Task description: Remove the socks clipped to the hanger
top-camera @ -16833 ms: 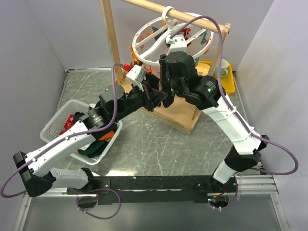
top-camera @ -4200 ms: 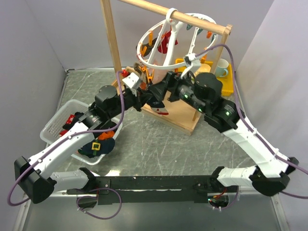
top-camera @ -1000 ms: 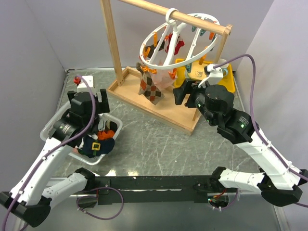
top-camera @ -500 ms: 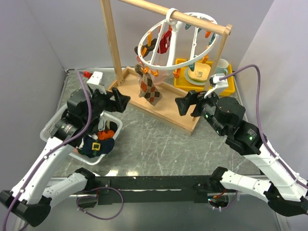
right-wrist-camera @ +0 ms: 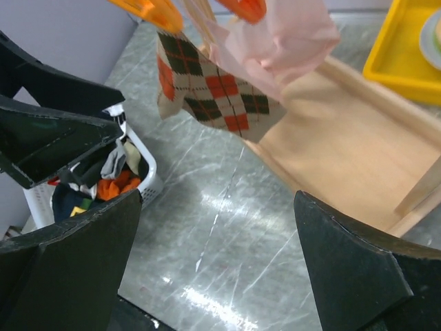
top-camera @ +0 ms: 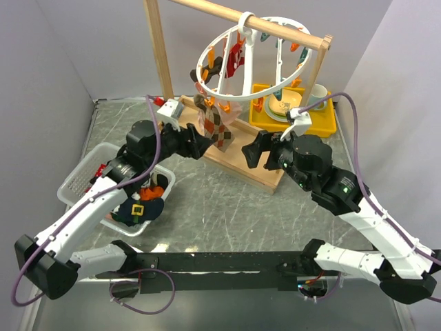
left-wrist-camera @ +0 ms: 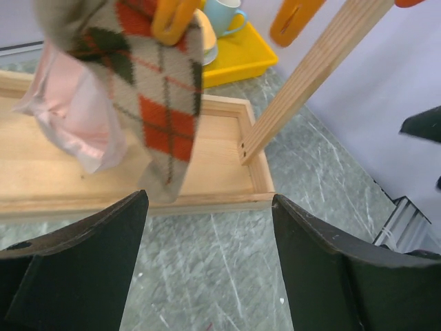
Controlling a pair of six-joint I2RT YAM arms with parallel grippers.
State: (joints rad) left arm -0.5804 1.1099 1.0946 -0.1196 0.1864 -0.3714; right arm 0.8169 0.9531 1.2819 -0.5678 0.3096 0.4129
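Note:
My left gripper will move outward, put its open fingers around the argyle sock's middle and close, because that part hangs free below its orange clip.
The white ring hanger (top-camera: 215, 74) hangs tilted from the wooden rail. An argyle sock (top-camera: 219, 129) (left-wrist-camera: 148, 89) (right-wrist-camera: 207, 86) and a pale pink sock (left-wrist-camera: 69, 114) (right-wrist-camera: 275, 38) dangle from orange clips (left-wrist-camera: 176, 17) on its low left side. A red sock (top-camera: 237, 54) and a black sock (top-camera: 213, 67) are clipped higher up. My left gripper (top-camera: 200, 146) (left-wrist-camera: 208, 207) is open and empty, just left of and below the argyle sock. My right gripper (top-camera: 253, 153) (right-wrist-camera: 218, 200) is open and empty, to the right of that sock, facing the left gripper.
A white basket (top-camera: 81, 178) (right-wrist-camera: 141, 172) of loose socks stands at the left. The rack's wooden base tray (top-camera: 262, 165) (left-wrist-camera: 207, 158) and its posts (top-camera: 157, 55) (left-wrist-camera: 310, 76) stand behind the grippers. A yellow tray (top-camera: 324, 124) (left-wrist-camera: 234, 58) with dishes and a cup is at the back right.
My left arm swung from above the basket up and right to the hanging socks, its jaws a little narrower. My right gripper moved down and right, away from the hanger, and opened wider. The hanger rocked.

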